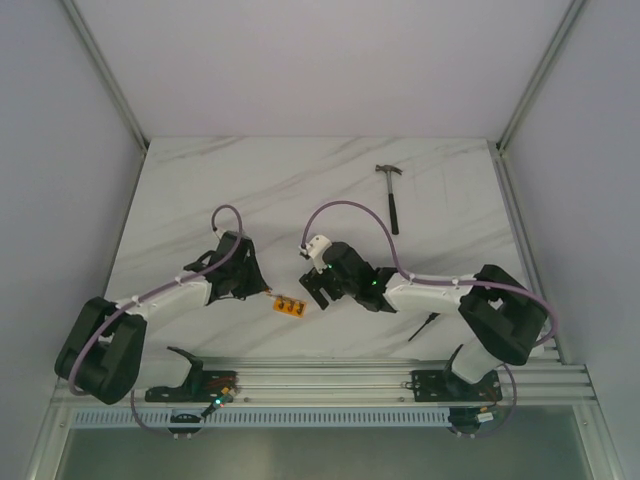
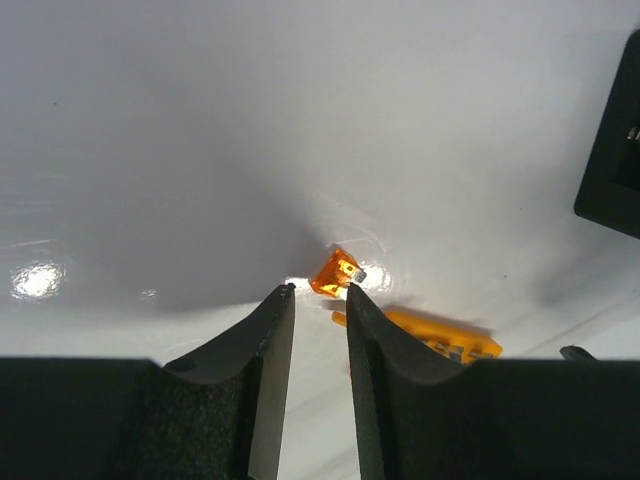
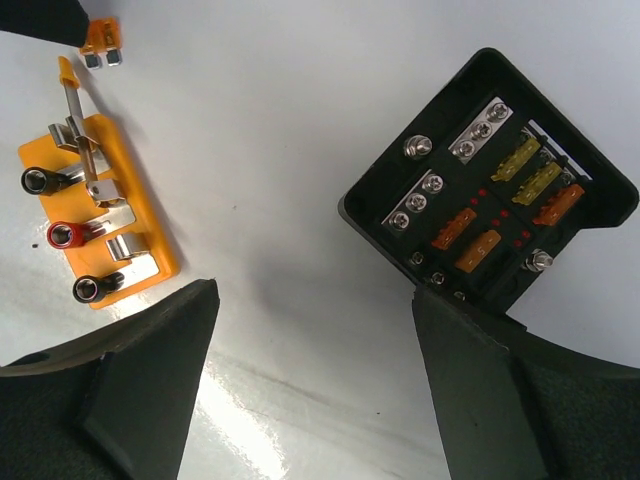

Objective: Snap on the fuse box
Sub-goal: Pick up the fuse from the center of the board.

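Observation:
I will next lower the open, empty fingers of my right gripper to the left in the top view and around the orange fuse point(image 2: 337, 272), once my left gripper has moved it closer to the fuse box.
The fuse box point(image 3: 490, 190) is a black square box lying on the table with its top face bare, showing orange and yellow fuses and silver screws. Its corner point(image 2: 615, 150) shows at the right edge of the left wrist view. My right gripper point(image 3: 315, 300) hangs open just in front of the box, its right finger point(image 3: 480, 380) overlapping the box's near corner, with nothing between the jaws. My left gripper point(image 2: 320, 290) has only a narrow gap with nothing in it. A small loose orange fuse point(image 2: 337, 272) lies right at its tips.
An orange block point(image 3: 95, 215) with red and black terminals and metal clips lies left of the fuse box, next to the loose fuse point(image 3: 101, 38). A hammer point(image 1: 390, 195) lies at the back right of the marble table point(image 1: 200, 190).

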